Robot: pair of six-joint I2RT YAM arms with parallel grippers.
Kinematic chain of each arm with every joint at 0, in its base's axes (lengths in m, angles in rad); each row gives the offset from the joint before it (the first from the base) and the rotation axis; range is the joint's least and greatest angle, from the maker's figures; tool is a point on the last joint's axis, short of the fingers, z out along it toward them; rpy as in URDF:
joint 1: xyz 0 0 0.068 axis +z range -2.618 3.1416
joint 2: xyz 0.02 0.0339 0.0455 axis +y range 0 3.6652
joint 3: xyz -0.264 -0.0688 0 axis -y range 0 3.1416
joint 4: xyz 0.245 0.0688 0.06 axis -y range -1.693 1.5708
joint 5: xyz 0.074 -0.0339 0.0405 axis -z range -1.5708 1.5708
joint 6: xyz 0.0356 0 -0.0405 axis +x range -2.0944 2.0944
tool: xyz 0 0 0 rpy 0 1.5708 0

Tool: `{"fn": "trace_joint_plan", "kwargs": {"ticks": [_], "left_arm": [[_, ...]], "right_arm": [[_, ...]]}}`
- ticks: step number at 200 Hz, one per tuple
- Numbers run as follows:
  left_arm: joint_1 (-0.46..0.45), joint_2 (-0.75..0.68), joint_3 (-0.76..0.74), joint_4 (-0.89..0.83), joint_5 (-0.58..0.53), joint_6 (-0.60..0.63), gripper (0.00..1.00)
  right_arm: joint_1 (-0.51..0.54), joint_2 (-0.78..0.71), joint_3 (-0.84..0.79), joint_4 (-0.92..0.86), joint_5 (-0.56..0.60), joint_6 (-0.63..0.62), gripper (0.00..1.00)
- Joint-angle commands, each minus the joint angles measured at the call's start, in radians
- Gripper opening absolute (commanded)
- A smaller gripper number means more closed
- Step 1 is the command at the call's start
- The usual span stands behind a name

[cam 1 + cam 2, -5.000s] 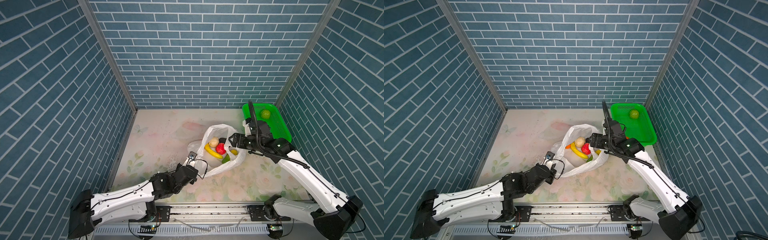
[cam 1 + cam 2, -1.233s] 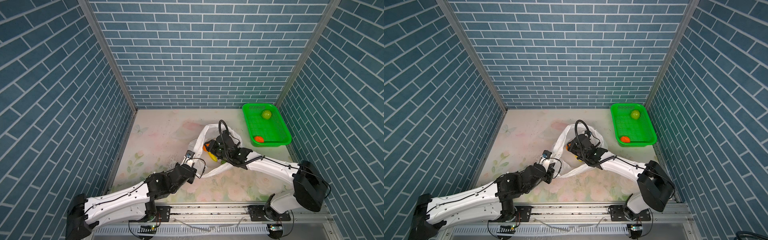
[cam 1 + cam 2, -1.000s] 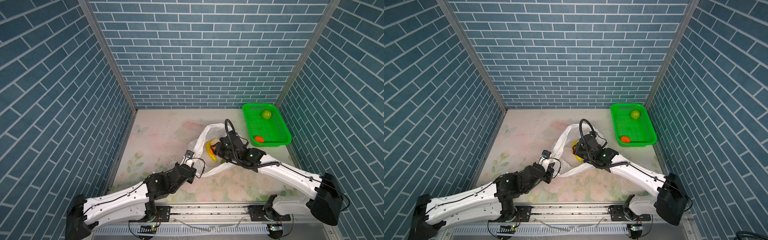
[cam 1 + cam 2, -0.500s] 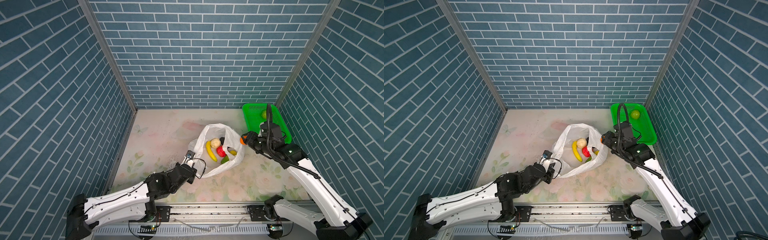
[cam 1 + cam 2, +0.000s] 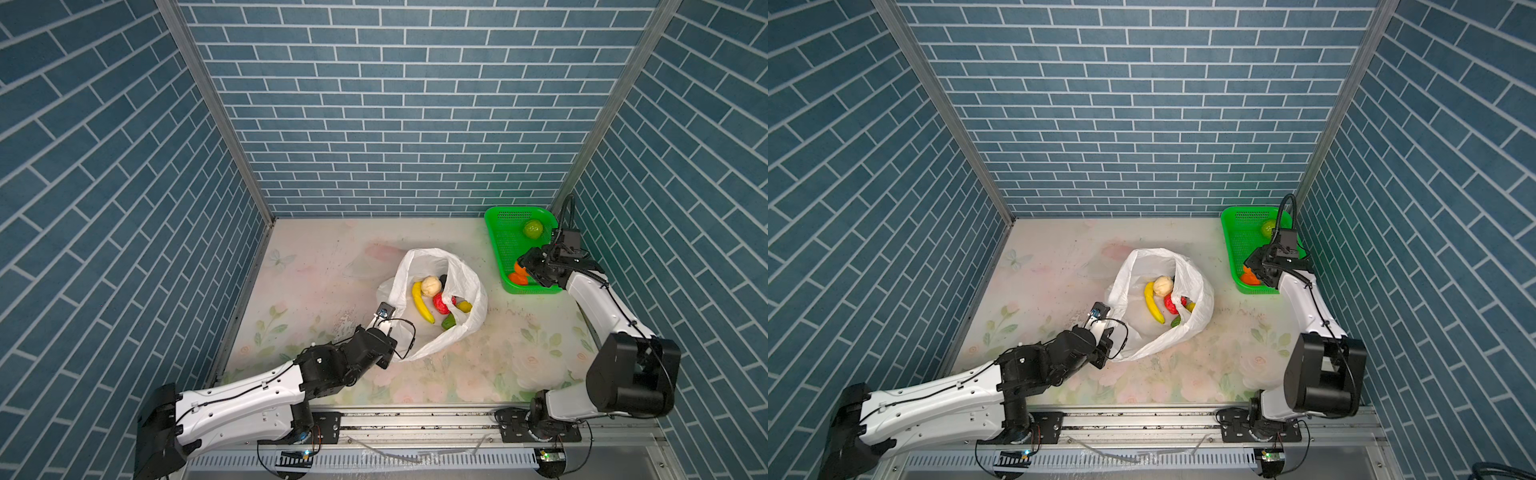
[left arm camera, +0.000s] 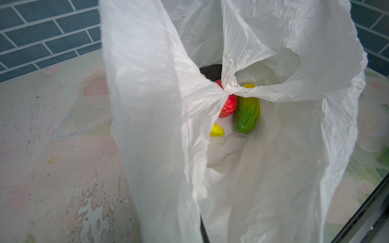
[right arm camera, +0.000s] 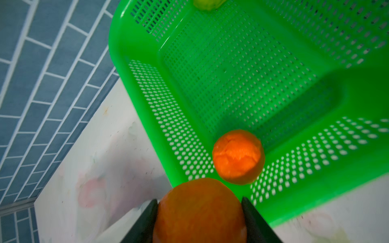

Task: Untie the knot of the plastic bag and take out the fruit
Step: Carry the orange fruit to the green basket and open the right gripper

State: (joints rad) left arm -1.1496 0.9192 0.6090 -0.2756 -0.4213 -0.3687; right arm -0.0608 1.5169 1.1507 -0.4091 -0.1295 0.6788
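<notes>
The second orange fruit fills the basket's near corner, so my right gripper should go outward and down to the basket's bare bottom beyond it and release the orange fruit (image 7: 200, 210).
The white plastic bag (image 5: 469, 328) (image 5: 1200, 291) lies mid-table with its mouth wide open. My left gripper (image 5: 390, 334) (image 5: 1109, 332) is shut on the bag's near rim; in the left wrist view the film (image 6: 160, 147) covers its fingers. The knot (image 6: 230, 87) is a small twisted bunch lying over the red fruit (image 6: 228, 105). Inside are a banana (image 5: 422, 301), a whitish knobbly piece (image 5: 431, 285), a green oblong piece (image 6: 247, 115) and a dark one (image 6: 211, 70). My right gripper (image 5: 523, 268) (image 7: 199, 212) is shut on an orange fruit (image 7: 200, 210) at the green basket's near corner.
The green basket (image 5: 494, 249) (image 7: 168, 117) stands at the back right against the brick wall. It holds a green round fruit (image 5: 532, 229) and a second orange piece (image 7: 239, 156). Brick walls close in three sides of the floral table (image 5: 316, 266).
My right gripper has come out of the bag with the orange fruit and swung right to the basket's near corner. The left arm and the bag's held rim have stayed put.
</notes>
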Motion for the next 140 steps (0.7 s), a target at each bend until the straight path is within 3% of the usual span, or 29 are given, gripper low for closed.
{"fn": "trace_joint_plan", "kwargs": {"ticks": [1, 44, 71, 107, 140], "left_arm": [[0.005, 0.014, 0.022, -0.002, 0.013, 0.005, 0.0], [0.003, 0.021, 0.022, -0.024, 0.003, -0.021, 0.0], [0.003, 0.026, 0.03, -0.041, -0.015, -0.019, 0.0], [0.003, 0.045, 0.056, -0.072, -0.039, -0.011, 0.0], [0.005, 0.05, 0.073, -0.098, -0.059, -0.012, 0.0]], "right_arm": [[-0.027, 0.095, 0.113, 0.1, -0.005, -0.076, 0.51], [-0.071, 0.262, 0.234, 0.073, 0.002, -0.113, 0.53], [-0.072, 0.319, 0.273, 0.024, 0.017, -0.138, 0.64], [-0.072, 0.323, 0.258, 0.012, 0.036, -0.142, 0.81], [-0.061, 0.287, 0.235, 0.004, 0.015, -0.121, 0.82]]}}
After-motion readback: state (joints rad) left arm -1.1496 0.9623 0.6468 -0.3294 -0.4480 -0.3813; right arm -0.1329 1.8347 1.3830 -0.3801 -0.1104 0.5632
